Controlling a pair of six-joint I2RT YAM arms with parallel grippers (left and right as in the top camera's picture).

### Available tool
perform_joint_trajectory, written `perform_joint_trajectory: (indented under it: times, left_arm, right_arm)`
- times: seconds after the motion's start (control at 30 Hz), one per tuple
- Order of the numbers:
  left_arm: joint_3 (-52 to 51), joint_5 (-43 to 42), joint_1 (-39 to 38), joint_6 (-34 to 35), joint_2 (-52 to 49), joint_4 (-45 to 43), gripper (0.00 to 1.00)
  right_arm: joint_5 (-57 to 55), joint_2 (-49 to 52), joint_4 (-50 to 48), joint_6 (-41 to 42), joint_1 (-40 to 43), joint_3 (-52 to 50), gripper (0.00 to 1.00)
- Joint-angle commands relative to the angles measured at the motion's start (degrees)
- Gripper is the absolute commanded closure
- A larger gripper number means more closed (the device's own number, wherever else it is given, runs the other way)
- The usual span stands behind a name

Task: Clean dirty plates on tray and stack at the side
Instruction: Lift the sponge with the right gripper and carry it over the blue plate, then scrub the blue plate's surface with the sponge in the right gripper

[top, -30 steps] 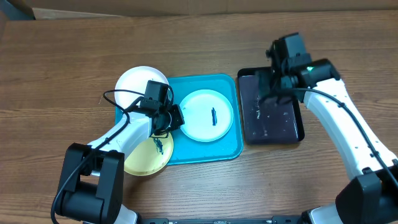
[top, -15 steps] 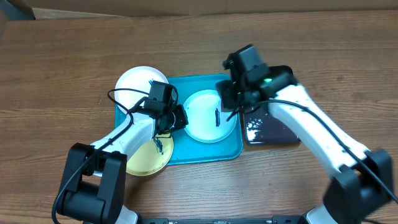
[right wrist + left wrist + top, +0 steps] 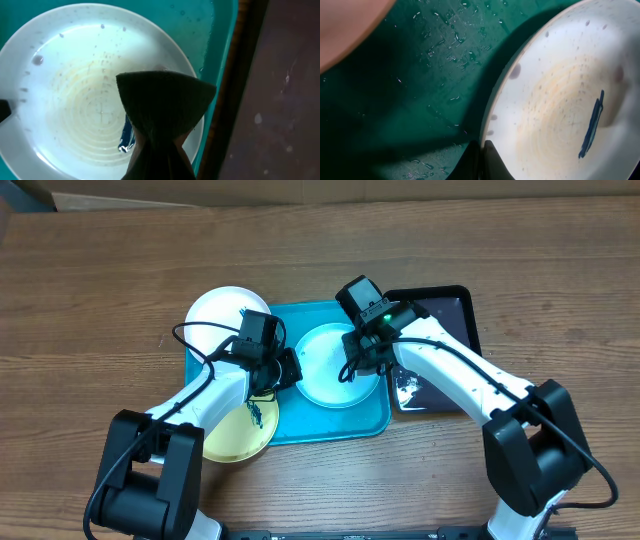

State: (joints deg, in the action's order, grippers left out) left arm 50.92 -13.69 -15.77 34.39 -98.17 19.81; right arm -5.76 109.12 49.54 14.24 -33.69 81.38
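Note:
I will next move my right gripper down across the smeared plate to wipe it first, because blue smear remains. Then I will move it over to the black tray (image 3: 280, 100) and let go of the sponge (image 3: 162, 102) there.
A pale mint-green plate (image 3: 322, 368) with a dark blue smear (image 3: 592, 125) lies on the teal tray (image 3: 335, 420). My left gripper (image 3: 288, 370) is shut on its left rim (image 3: 492, 125), one finger inside and one outside. My right gripper (image 3: 358, 362) hangs over the plate's right half, shut on a dark sponge (image 3: 162, 102). The sponge covers part of the smear (image 3: 126, 139). A white plate (image 3: 222, 315) overlaps the tray's far-left corner. A yellow plate (image 3: 238, 435) lies by the near-left corner, partly under my left arm.
A black tray (image 3: 445, 350), wet and glistening, sits just right of the teal tray, partly under my right arm. Water droplets speckle the teal tray floor (image 3: 420, 75). Bare wooden table (image 3: 100, 280) surrounds everything.
My right arm has swung left from the black tray to above the mint-green plate, carrying the sponge. My left gripper has stayed at the plate's left rim.

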Motion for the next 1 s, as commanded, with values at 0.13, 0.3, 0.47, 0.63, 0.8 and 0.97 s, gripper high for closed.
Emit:
perform_joint_trajectory:
  times: [0.13, 0.3, 0.47, 0.63, 0.8, 0.97]
  left_arm:
    - [0.02, 0.76, -0.46, -0.11, -0.42, -0.15, 0.96]
    - [0.02, 0.81, -0.46, -0.15, -0.42, -0.15, 0.96]
    - [0.00, 0.81, -0.46, -0.15, -0.48, -0.15, 0.96]
    - [0.00, 1.03, -0.46, -0.13, -0.72, -0.22, 0.96]
    - [0.00, 1.03, -0.46, -0.13, -0.72, -0.20, 0.96]
    - [0.00, 1.22, -0.46, -0.13, -0.72, -0.22, 0.96]
  right_arm:
    - [0.42, 4.52, -1.97, 2.69, -0.04, 0.31, 0.96]
    - [0.44, 5.97, -2.32, 6.12, -0.04, 0.31, 0.96]
    - [0.50, 7.45, -2.32, 10.14, -0.04, -0.48, 0.96]
    - [2.29, 9.68, -2.12, 11.56, -0.04, -1.95, 0.96]
    - [5.53, 10.51, -1.84, 11.52, 0.00, -2.69, 0.96]
    - [11.63, 10.51, -1.46, 11.52, 0.04, -2.69, 0.96]
